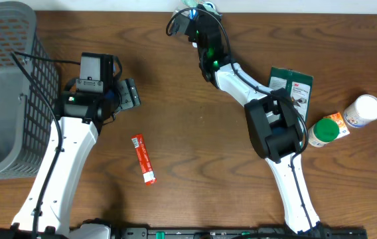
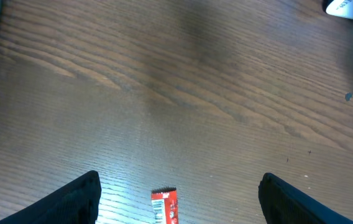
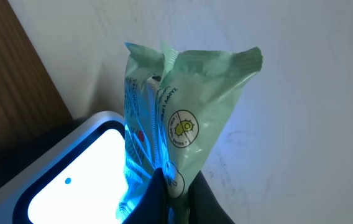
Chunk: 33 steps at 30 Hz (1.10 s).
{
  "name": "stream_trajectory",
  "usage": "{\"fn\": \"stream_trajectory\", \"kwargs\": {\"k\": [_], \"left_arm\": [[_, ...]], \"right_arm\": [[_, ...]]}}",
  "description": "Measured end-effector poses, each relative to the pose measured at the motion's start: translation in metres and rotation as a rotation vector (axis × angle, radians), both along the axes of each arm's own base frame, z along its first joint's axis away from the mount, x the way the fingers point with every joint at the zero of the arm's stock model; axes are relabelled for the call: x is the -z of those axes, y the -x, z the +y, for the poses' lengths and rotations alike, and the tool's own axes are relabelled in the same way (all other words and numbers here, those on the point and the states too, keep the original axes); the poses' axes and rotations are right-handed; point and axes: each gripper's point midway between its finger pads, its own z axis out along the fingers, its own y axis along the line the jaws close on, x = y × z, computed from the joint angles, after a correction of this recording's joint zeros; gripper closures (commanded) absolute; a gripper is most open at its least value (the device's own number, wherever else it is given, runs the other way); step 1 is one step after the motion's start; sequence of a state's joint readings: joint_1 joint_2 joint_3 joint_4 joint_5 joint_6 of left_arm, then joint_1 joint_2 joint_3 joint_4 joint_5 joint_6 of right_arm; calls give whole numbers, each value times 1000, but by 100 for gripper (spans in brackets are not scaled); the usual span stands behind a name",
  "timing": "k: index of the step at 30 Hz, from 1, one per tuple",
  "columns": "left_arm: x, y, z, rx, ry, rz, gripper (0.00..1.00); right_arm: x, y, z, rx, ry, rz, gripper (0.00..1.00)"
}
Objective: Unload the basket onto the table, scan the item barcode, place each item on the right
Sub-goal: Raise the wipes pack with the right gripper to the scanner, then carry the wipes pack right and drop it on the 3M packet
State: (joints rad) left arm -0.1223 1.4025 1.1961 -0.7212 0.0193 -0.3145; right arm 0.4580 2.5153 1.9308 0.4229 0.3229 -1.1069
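Note:
I will next swing my right gripper back and to the right in the overhead view to let go over the dark green packet (image 1: 300, 91), because the scanner already lights its packet.
My right gripper (image 3: 178, 182) is shut on the lower end of a pale green plastic packet (image 3: 183, 99), which stands upright between the dark fingers (image 3: 155, 200). The packet's side is lit blue beside the bright window of the scanner (image 3: 71, 180). From overhead, this gripper (image 1: 198, 14) sits at the far table edge with the packet (image 1: 192, 5) at its tip. My left gripper (image 2: 176, 198) is open above the bare wood. A red snack wrapper (image 2: 165, 205) with a barcode lies between its fingers and below them, seen from overhead as the red wrapper (image 1: 143, 159) in front of the left gripper (image 1: 130, 93).
A grey mesh basket (image 1: 2, 86) fills the left end of the table. At the right lie a dark green packet (image 1: 291, 86), a green-capped bottle (image 1: 324, 131) and a white container (image 1: 362, 109). The right arm's links stretch diagonally across the middle right.

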Motion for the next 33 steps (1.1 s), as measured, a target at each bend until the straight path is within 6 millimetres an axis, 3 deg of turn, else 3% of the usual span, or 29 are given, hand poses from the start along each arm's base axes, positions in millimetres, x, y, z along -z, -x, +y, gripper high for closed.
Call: {"fn": "stream_trajectory", "kwargs": {"k": [6, 10, 13, 23, 27, 31, 33], "left_arm": [[0, 0, 0, 0, 0, 0, 17], [0, 0, 0, 0, 0, 0, 17], [0, 0, 0, 0, 0, 0, 17], [0, 0, 0, 0, 0, 0, 17], [0, 0, 0, 0, 0, 0, 17], [0, 0, 0, 0, 0, 1, 17], [0, 0, 0, 0, 0, -2, 17]], "right_arm": [[-2, 1, 2, -8, 68, -18, 99], [-23, 0, 2, 22, 65, -101, 99], [-28, 1, 0, 56, 67, -121, 99], [-36, 17, -1, 208, -161, -76, 99], [-53, 41, -20, 282, -188, 105, 99], [-103, 89, -46, 334, -306, 262, 99], [-140, 125, -63, 337, -407, 340, 99]]}}
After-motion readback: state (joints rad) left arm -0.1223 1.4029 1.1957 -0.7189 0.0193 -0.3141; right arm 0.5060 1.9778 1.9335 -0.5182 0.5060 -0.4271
